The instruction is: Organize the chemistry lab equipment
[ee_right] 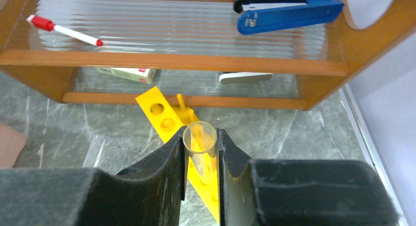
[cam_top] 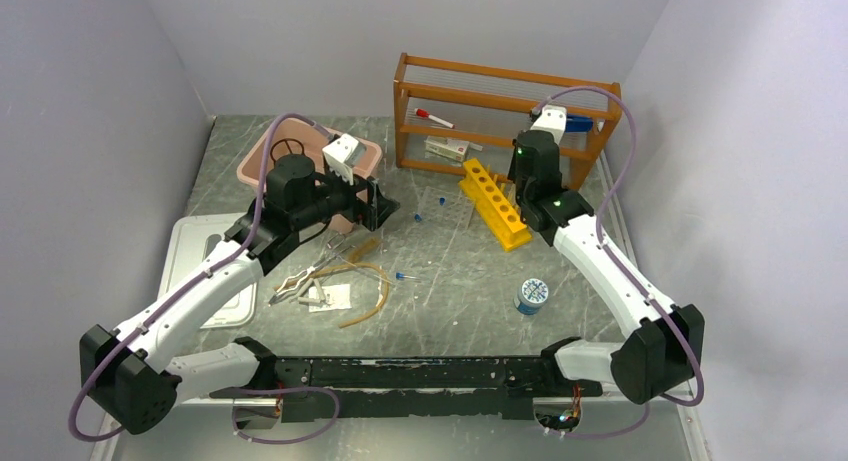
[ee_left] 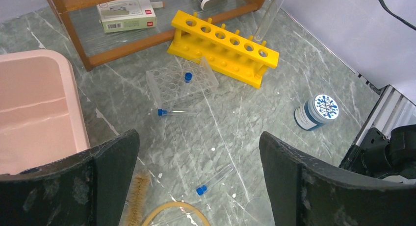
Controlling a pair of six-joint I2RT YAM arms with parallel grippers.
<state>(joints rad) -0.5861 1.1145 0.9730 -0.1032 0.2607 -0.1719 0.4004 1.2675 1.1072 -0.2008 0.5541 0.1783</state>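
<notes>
I should next move my right gripper down and slightly back to put the test tube (ee_right: 199, 138) into the rack's near end hole (ee_right: 214, 195) and let go of it, because that hole is empty.
My right gripper (ee_right: 200, 142) is shut on a clear glass test tube (ee_right: 199, 138), held upright over the yellow rack (ee_right: 162, 111). From the left wrist the same tube (ee_left: 269, 15) stands above the rack's (ee_left: 223, 47) end hole. My left gripper (ee_left: 198, 138) hangs open and empty beside the pink bin (cam_top: 365, 156). Below it lie a blue-capped tube (ee_left: 214, 179), a bristle brush (ee_left: 137, 196) and tan tubing (ee_left: 171, 209). A second capped tube (ee_left: 175, 112) lies by the clear tray rack (ee_left: 181, 81). Silvery tongs (cam_top: 300, 279) rest near the tubing (cam_top: 370, 281). A black wire ring (cam_top: 290, 149) shows in the bin.
A wooden shelf (cam_top: 500, 86) at the back holds a red-capped marker (cam_top: 434, 118), a blue stapler (ee_right: 287, 12) and a small box (ee_left: 126, 14). A blue-lidded jar (cam_top: 532, 295) stands front right. A white tray (cam_top: 195, 241) lies at the left under my left arm.
</notes>
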